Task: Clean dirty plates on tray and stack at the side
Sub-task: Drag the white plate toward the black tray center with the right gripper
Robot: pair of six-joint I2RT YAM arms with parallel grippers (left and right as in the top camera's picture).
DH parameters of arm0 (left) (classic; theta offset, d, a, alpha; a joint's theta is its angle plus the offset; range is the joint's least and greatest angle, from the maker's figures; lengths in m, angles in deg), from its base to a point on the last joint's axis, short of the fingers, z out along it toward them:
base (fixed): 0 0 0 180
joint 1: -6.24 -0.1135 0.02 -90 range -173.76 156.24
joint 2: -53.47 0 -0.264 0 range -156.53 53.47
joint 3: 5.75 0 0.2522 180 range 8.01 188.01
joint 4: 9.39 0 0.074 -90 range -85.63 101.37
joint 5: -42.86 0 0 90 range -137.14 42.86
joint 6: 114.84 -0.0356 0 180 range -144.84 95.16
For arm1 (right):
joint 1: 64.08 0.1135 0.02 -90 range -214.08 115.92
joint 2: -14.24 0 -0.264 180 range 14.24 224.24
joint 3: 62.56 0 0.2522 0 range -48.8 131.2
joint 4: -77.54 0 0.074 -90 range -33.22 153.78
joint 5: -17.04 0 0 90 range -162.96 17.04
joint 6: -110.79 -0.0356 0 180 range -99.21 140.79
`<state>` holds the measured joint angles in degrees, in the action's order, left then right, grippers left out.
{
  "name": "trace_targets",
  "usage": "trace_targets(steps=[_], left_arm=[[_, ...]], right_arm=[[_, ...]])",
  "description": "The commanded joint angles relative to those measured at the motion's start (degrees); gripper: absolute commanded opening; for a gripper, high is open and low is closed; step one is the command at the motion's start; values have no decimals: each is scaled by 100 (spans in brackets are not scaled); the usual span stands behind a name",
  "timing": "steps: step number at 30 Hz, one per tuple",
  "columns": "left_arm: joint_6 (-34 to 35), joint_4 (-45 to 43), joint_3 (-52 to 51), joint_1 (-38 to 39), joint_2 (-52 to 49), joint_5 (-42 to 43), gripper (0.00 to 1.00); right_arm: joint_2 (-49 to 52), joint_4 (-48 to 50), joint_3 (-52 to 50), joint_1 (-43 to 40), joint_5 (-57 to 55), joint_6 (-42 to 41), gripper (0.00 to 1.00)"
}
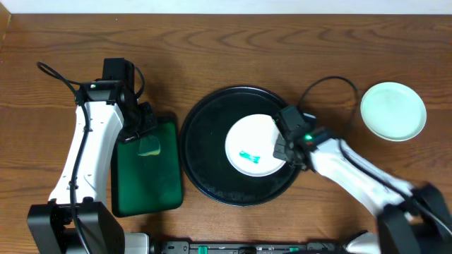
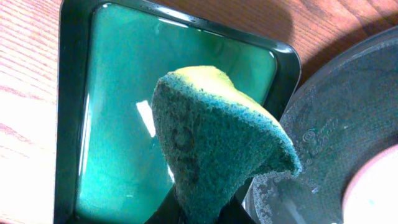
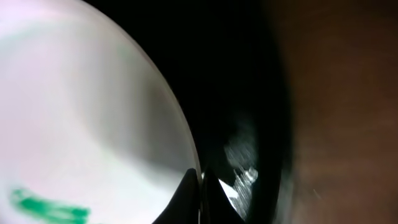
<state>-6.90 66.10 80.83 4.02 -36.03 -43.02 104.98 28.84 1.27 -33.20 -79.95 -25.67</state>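
My right gripper goes left in the overhead view, toward the round tray's middle (image 1: 239,145), next and releases the plate, because the plate sits off-centre.
A white plate (image 1: 253,145) with a teal-green smear (image 1: 249,156) lies on the round black tray (image 1: 205,141). My right gripper (image 1: 285,141) is shut on that plate's right rim (image 3: 186,140), one finger above and one below the edge. Another pale plate (image 1: 393,111) sits on the wooden table at the far right. My left gripper (image 1: 145,137) is shut on a yellow sponge with a green scouring face (image 2: 214,137), held over the top of the rectangular green tray (image 2: 124,124).
The rectangular dark-green tray (image 1: 145,180) lies just left of the round tray, nearly touching it. Cables trail from both arms. Bare wooden table (image 1: 233,49) runs along the back.
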Motion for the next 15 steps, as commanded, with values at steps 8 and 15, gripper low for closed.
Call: trace_targets(steps=[8,15], left_arm=[[-144,39,-28,-28,-44,-33,7],[-144,50,-52,-28,-44,-116,7]], right_arm=[[1377,723,70,146,472,490,1],[1106,732,83,144,470,621,1]])
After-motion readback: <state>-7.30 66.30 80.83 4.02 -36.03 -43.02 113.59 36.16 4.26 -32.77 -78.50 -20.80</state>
